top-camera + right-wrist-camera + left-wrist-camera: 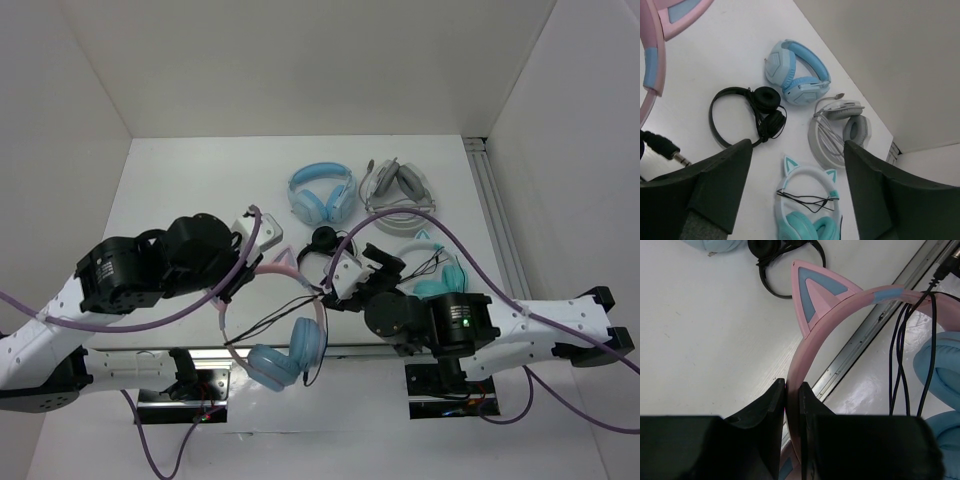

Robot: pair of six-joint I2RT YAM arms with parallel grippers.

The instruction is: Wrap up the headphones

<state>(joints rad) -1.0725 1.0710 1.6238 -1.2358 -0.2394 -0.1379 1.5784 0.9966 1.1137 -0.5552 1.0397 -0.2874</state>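
The left gripper will next go to the left in the top view, lower to the bare tabletop and let go, because the cable already loops around the headband.
The headphones point(290, 335) have a pink cat-ear headband point(840, 305), light blue ear cups point(940, 370) and a thin black cable point(902, 350). They hang at the table's front edge. My left gripper point(792, 390) is shut on the headband's top, between the cat ears; it also shows in the top view point(243, 283). The cable loops over the headband near the cups, and its jack plug point(667, 150) dangles free at the left of the right wrist view. My right gripper point(795, 170) is open and empty, just right of the headband point(352, 268), above the table.
A black pair point(747, 117), an all-blue pair point(795, 72), a grey pair point(837, 130) and a teal pair with a white cat-ear band point(810, 215) lie behind. A metal rail point(865, 335) runs along the front edge.
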